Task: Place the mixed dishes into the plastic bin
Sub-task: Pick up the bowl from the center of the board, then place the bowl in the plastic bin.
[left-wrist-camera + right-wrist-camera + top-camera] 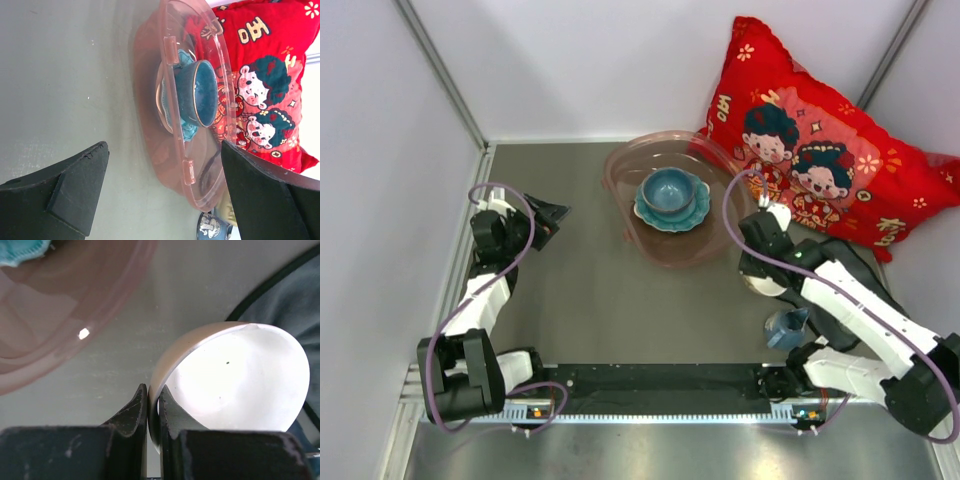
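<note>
The blue bowl [668, 190] is empty, so I will next move the cream-white bowl in my right gripper up, outward over the bin's rim and down into the blue bowl, and let go of it there.
The pinkish plastic bin [620, 190] stands at the back middle of the table. Inside it a blue bowl [668, 190] rests on a teal scalloped plate [692, 215]. My right gripper [153, 388] is shut on the rim of a cream-white bowl [240, 375], just right of the bin [75, 315]; the rim sits pinched between both fingers. From above, the right gripper [765, 275] covers most of that bowl. A small blue mug [785, 328] stands near the right arm. My left gripper [555, 215] hangs open and empty left of the bin, facing it [172, 100].
A red cartoon-print pillow [820, 150] leans at the back right, touching the bin. A dark grey cloth [295, 295] lies beside the cream-white bowl. White walls close in the left and the back. The arms' base rail [660, 385] runs along the near edge.
</note>
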Available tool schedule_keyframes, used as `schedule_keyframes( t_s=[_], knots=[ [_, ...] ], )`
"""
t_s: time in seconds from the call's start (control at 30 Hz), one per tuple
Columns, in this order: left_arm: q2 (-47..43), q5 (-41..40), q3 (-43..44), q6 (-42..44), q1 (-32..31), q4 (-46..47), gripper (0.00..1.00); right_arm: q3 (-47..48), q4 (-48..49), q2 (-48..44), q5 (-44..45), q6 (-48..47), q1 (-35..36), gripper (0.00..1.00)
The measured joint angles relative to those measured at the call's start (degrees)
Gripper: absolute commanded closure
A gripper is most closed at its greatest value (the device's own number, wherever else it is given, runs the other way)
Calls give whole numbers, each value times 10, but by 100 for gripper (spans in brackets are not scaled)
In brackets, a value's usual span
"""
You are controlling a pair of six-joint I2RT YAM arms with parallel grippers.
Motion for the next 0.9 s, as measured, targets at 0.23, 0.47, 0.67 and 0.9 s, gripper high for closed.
schedule_keyframes(
  t_s=[0.23,0.47,0.67,0.9],
  knots=[
    [0,1,0,-4,0,6,3,102,-36,2,18,-42,0,100],
    [11,12,0,-8,0,9,3,377,-45,149,-23,-175,0,100],
    [11,13,0,-8,0,7,3,613,-54,321,-80,-290,1,100],
    [3,15,0,-7,0,-5,3,675,-57,454,-108,-377,1,100]
  ],
)
